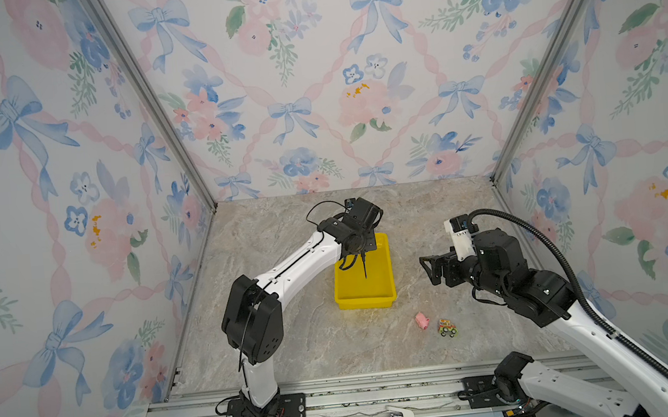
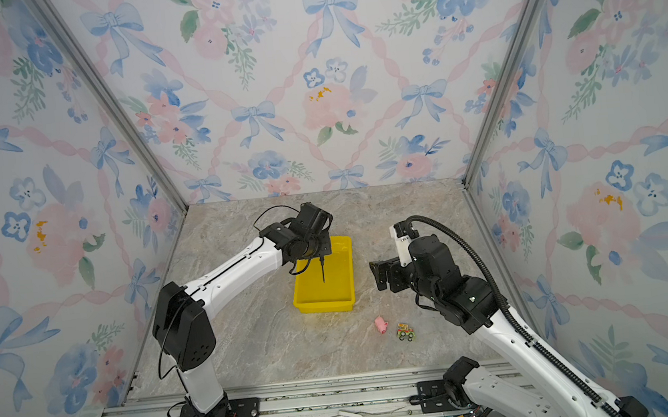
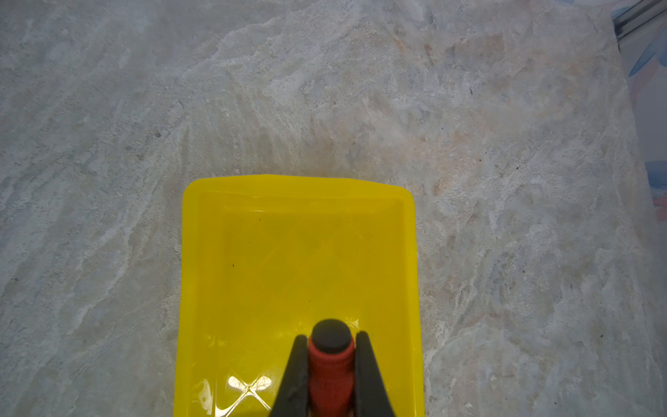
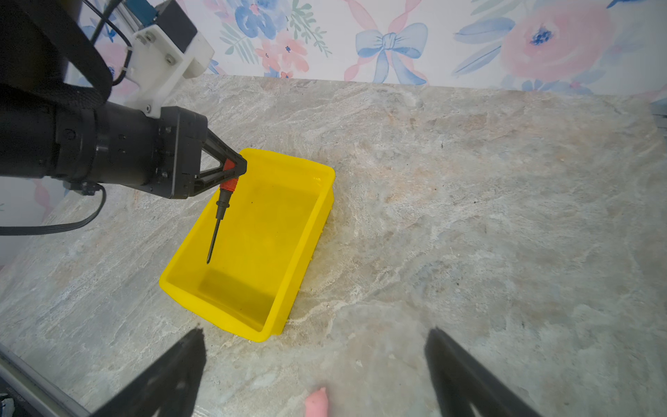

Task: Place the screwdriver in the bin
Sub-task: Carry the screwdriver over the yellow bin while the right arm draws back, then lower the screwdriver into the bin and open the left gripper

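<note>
My left gripper lowers toward the yellow bin's bottom next and releases the screwdriver (image 1: 364,267) there, since the tip of its thin dark stem still hangs clear of that bottom.
The yellow bin (image 1: 386,292) (image 2: 343,296) (image 3: 202,274) (image 4: 288,289) lies on the marble table near its middle. My left gripper (image 1: 363,248) (image 2: 320,252) (image 3: 331,337) (image 4: 236,169) hangs over the bin, shut on the screwdriver (image 1: 364,267) (image 2: 323,271) (image 3: 331,364) (image 4: 220,213). It grips the red-orange handle, and the thin dark shaft points down into the bin with its tip above the floor. My right gripper (image 1: 428,270) (image 2: 377,274) (image 4: 315,334) stands open to the right of the bin, with nothing between its fingers.
A small pink toy (image 1: 421,320) (image 2: 381,324) (image 4: 317,401) and a little toy car (image 1: 446,327) (image 2: 405,331) lie on the table in front of the right gripper. Wallpapered walls close in the table on three sides.
</note>
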{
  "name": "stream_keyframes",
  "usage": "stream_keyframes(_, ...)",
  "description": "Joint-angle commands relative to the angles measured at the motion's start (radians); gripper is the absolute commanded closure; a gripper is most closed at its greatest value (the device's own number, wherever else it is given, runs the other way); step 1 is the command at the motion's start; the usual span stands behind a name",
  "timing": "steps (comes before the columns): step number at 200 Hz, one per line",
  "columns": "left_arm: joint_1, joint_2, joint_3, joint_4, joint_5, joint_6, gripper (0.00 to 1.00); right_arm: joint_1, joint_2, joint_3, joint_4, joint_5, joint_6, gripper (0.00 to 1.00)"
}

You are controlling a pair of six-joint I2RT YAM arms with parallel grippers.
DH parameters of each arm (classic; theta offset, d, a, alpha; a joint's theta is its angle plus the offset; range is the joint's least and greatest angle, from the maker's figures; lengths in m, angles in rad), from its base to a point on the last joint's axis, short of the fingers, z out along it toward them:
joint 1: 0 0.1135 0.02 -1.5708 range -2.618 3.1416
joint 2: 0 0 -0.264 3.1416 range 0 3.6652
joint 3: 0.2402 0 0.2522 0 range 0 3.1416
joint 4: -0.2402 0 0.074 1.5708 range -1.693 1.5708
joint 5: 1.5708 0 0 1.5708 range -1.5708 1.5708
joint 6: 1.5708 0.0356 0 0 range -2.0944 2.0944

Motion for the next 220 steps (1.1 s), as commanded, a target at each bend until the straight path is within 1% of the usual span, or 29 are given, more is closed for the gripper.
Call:
stream_keyframes(1, -0.005, 0.053, 0.023, -0.022, 0.015, 0.013, 1.00, 0.003, 0.002, -0.016, 0.008, 0.015, 0.024, 0.03)
stream_keyframes(30, -0.003, 0.113, 0.064, -0.022, 0.027, 0.023, 1.00, 0.001, 0.012, -0.027, 0.014, 0.028, 0.029, 0.03)
stream_keyframes(63, 0.005, 0.165, 0.077, -0.024, 0.034, 0.018, 1.00, 0.002, 0.028, -0.022, 0.008, 0.031, 0.033, 0.03)
stream_keyframes(113, 0.008, 0.143, 0.015, -0.023, 0.052, 0.002, 1.00, 0.001, 0.035, -0.036, 0.040, 0.042, 0.040, 0.03)
stream_keyframes(139, 0.006, 0.163, -0.009, -0.023, 0.049, -0.002, 1.00, 0.003, 0.040, -0.042, 0.061, 0.042, 0.051, 0.03)
stream_keyframes(189, 0.008, 0.222, 0.022, -0.023, 0.055, 0.011, 1.00, 0.001, 0.039, -0.057, 0.077, 0.045, 0.040, 0.03)
stream_keyframes(220, 0.011, 0.267, 0.029, -0.024, 0.084, -0.005, 1.00, 0.000, 0.038, -0.061, 0.080, 0.045, 0.041, 0.03)
